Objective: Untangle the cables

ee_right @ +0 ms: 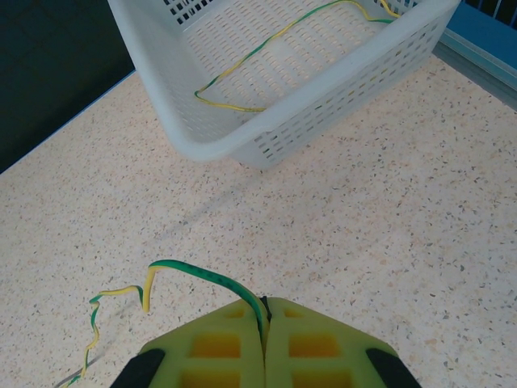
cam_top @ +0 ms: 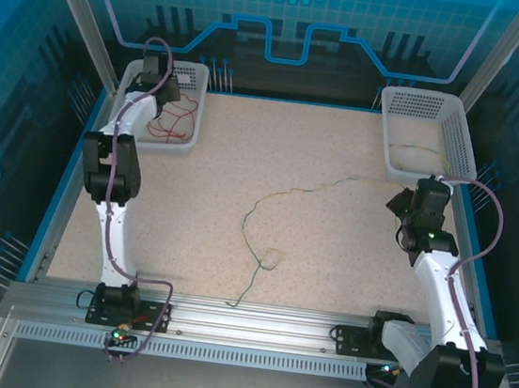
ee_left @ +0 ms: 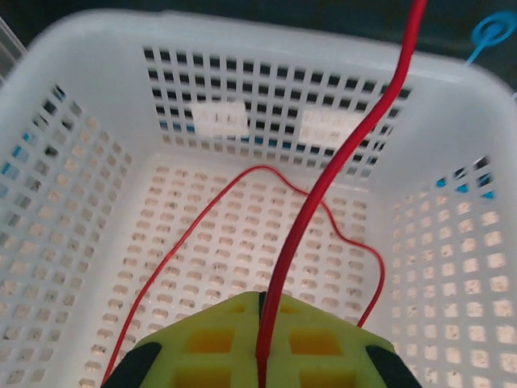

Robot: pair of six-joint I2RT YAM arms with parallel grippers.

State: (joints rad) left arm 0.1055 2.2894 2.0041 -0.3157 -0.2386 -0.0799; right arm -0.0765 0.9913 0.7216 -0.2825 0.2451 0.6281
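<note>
The basket's bottom is below, and a red loop already rests there. My left gripper will next lower the red cable it is holding toward the basket's bottom and release the cable.
My left gripper (ee_left: 261,297) hangs over the white basket (ee_left: 81,121) at the back left, shut on a red cable (ee_left: 323,186). The cable runs up out of the jaws, and a thinner loop of it lies on the basket floor. In the top view the red cable (cam_top: 175,122) sits coiled in that basket (cam_top: 198,78). My right gripper (ee_right: 264,303) is low over the table, shut on a green-yellow cable (ee_right: 202,275). This cable (cam_top: 268,204) trails across the table toward the front edge. Another green-yellow cable (ee_right: 266,36) lies in the right basket (ee_right: 323,105).
The right basket (cam_top: 456,133) stands at the back right corner, just beyond my right gripper (cam_top: 400,207). A small loop of the green-yellow cable lies on the speckled table. A blue rim (cam_top: 280,102) borders the table.
</note>
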